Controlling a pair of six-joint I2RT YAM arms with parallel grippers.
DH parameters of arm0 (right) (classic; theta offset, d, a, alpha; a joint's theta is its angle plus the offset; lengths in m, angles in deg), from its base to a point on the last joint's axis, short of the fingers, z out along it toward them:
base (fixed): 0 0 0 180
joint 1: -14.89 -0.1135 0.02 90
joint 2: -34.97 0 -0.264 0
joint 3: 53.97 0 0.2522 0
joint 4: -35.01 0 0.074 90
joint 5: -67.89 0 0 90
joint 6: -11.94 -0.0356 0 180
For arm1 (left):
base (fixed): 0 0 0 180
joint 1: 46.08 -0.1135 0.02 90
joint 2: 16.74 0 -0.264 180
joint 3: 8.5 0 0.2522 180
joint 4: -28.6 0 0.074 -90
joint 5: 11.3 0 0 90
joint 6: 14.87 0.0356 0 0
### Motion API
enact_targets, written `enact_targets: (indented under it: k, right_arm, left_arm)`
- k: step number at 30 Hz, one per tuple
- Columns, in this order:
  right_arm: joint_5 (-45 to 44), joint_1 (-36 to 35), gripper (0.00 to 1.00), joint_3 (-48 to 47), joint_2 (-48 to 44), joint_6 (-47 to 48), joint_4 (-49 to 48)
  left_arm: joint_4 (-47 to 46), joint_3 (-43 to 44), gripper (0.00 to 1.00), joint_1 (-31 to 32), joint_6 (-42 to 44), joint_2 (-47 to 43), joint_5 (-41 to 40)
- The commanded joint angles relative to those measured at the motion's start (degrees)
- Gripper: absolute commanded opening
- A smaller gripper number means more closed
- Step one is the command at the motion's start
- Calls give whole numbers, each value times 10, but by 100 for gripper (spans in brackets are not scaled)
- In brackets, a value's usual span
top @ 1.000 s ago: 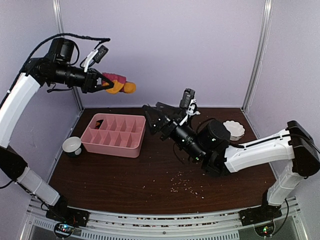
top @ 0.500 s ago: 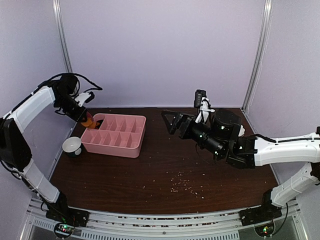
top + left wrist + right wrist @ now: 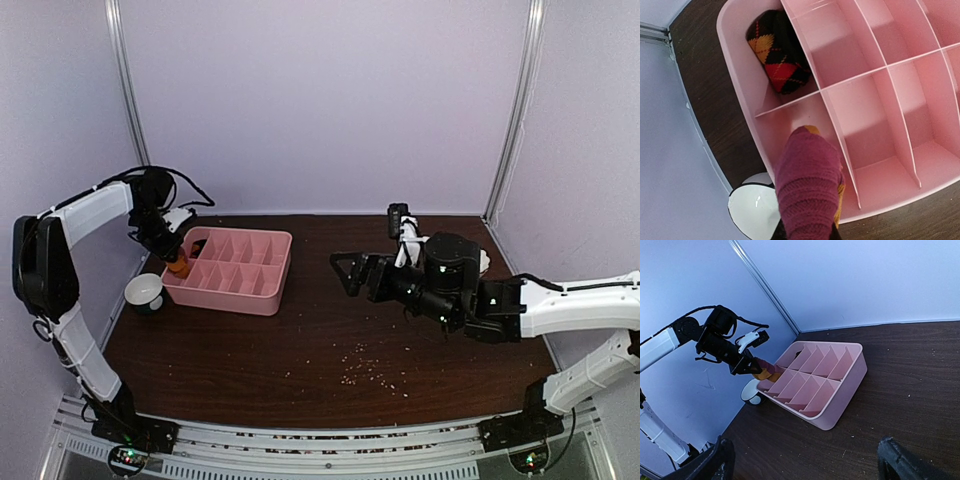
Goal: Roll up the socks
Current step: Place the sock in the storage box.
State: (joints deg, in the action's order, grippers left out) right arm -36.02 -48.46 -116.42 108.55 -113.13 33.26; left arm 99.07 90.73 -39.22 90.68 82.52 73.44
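The robot's left gripper needs to bring the rolled socks [image 3: 807, 187] down into the near section of the tray beside the white cup, because they still hang partly above the section's sides.
My left gripper [image 3: 173, 250] is shut on the rolled socks [image 3: 807, 187], a dark purple bundle with orange showing at its edge. The roll hangs tip-down over the near-left compartment of the pink tray [image 3: 270, 293], and it hides the fingers in the left wrist view. A second rolled pair [image 3: 777, 52], black with orange and red diamonds, lies in the far-left compartment. My right gripper [image 3: 354, 273] hovers open and empty over the table's middle, facing the tray [image 3: 840, 405]. From there I see the held socks [image 3: 765, 372] at the tray's left end.
A white cup with a dark rim [image 3: 145, 291] stands on the table just left of the tray's near corner, right below the left wrist [image 3: 754, 210]. A white dish [image 3: 484, 262] sits behind the right arm. Crumbs [image 3: 365, 368] speckle the dark table in front.
The left arm has swung down from high above the table, bringing the socks to the tray's left end. The right gripper has opened wider and drawn back to the right.
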Motion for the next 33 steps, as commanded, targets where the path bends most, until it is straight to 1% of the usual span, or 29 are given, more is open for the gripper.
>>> enact_targets:
  k: [1, 11, 16, 20, 21, 22, 23, 24, 26, 27, 31, 32, 33]
  right_arm:
    - [11, -2, 100, 5, -24, -10, 11]
    - [31, -2, 100, 3, -27, -15, 14]
    - [39, -3, 100, 2, -25, -19, 15]
    - [50, -2, 100, -2, -20, -23, 15]
    - [53, -2, 99, -3, -20, -23, 16]
    - [54, -2, 100, -5, -18, -23, 18]
    - [55, -2, 100, -6, -17, -23, 20]
    - [56, -3, 100, -9, -16, -23, 22]
    - [58, -2, 100, -12, -14, -23, 28]
    - [59, -2, 100, -14, -13, -23, 28]
    - [59, -3, 99, -14, -13, -23, 31]
    - [59, -2, 100, -14, -14, -24, 32]
    - [60, -2, 100, -14, -14, -24, 33]
  left_arm:
    - [-33, -3, 0, 0, 3, 18, -18]
    - [-82, -19, 0, 3, 15, 70, -48]
    - [-83, -16, 0, 2, 18, 78, -47]
    - [-64, -9, 0, 3, 18, 85, -43]
    - [-62, -10, 5, 3, 19, 84, -42]
    - [-60, -12, 15, 3, 19, 83, -42]
    - [-59, -13, 23, 3, 20, 82, -41]
    - [-57, -13, 28, 3, 20, 81, -39]
    - [-55, -11, 31, 3, 16, 76, -37]
    - [-53, -9, 35, 2, 14, 72, -33]
    - [-26, 12, 55, 3, 10, 65, 3]
    - [-19, 16, 59, 2, 11, 64, 9]
    - [-14, 18, 60, 3, 12, 61, 11]
